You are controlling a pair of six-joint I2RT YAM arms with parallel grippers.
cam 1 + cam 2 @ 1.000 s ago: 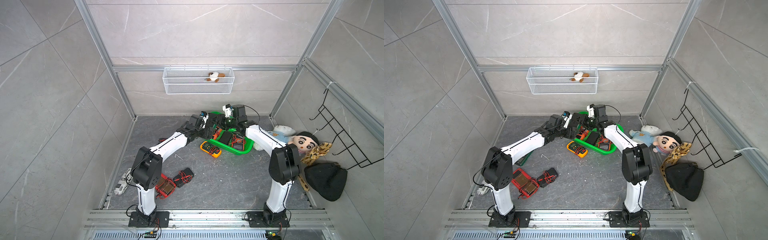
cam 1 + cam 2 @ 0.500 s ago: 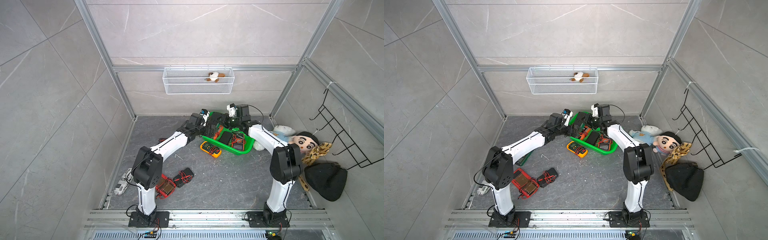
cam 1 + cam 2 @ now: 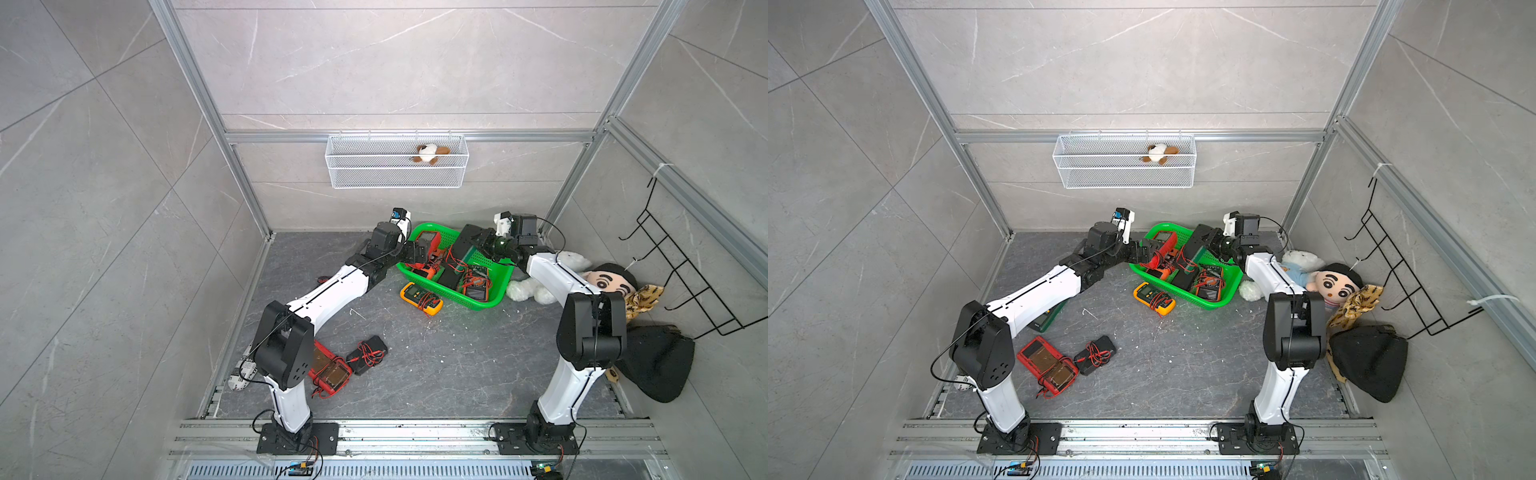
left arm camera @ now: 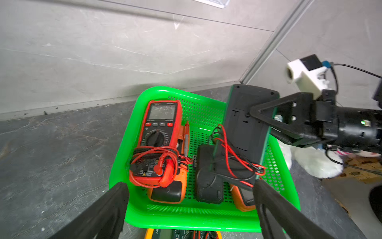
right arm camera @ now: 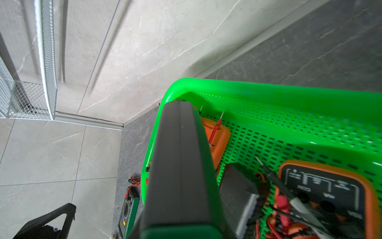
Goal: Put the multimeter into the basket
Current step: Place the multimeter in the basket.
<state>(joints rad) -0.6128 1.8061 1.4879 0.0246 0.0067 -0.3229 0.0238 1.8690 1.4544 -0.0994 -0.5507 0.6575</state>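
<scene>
My right gripper lowers the dark grey multimeter, still hanging high, toward the red one, onto the black one in the basket's middle [image 3: 448, 276] [image 5: 238, 190] next, and releases it.
The bright green basket [image 3: 498, 291] [image 4: 186, 221] [image 5: 268, 89] stands at the back of the floor with several multimeters in it, among them a red one [image 4: 160, 132] wrapped in red leads. My right gripper [image 3: 482, 244] [image 4: 268, 115] is shut on a dark grey multimeter with a green edge [image 3: 464, 246] [image 4: 244, 124] [image 5: 182, 161]. It holds it tilted on end over the basket's inside. My left gripper [image 3: 415, 254] [image 4: 191, 186] stands open at the basket's near-left rim with nothing between its fingers [image 4: 103, 211].
On the floor lie a yellow multimeter [image 3: 419, 296] just in front of the basket, a red one [image 3: 330, 372], a black one [image 3: 368, 353] and a green one [image 3: 1050, 318]. A white wire-mesh basket [image 3: 395, 166] hangs on the back wall. A doll [image 3: 611, 282] and black bag [image 3: 656, 365] lie right.
My left gripper has opened wide and drawn back a little from the basket. My right gripper has closed on the dark grey multimeter and shifted well to the right.
</scene>
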